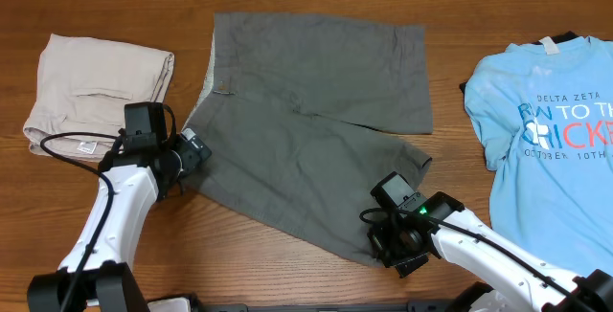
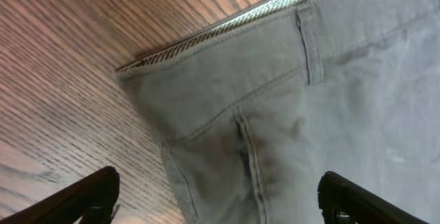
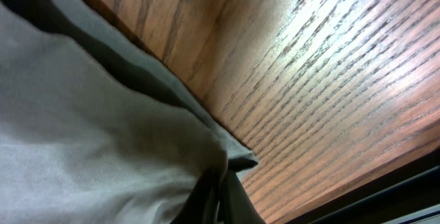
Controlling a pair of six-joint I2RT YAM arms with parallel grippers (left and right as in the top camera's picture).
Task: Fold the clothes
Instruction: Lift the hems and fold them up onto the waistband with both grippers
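My left gripper lowers, its fingers open, onto the shorts' near waistband corner point(image 2: 173, 136) below it next, because the fingers already stand astride the shorts' side seam there.
The dark grey shorts point(image 1: 306, 111) lie spread flat in the middle of the wooden table, waistband to the left and legs to the right. My left gripper point(image 1: 196, 154) is open at the near waistband corner. In the left wrist view its fingers point(image 2: 220, 200) straddle the side seam of the shorts point(image 2: 289, 114), with no grip on the cloth. My right gripper point(image 1: 395, 243) sits at the near leg's hem corner. In the right wrist view its fingers point(image 3: 220, 198) are shut on a pinch of the shorts' fabric point(image 3: 103, 135).
A folded beige garment point(image 1: 96, 87) with a small white tag lies at the left, just beyond my left arm. A light blue printed T-shirt point(image 1: 556, 130) lies at the right edge. The table's front edge point(image 3: 385, 183) is close to my right gripper.
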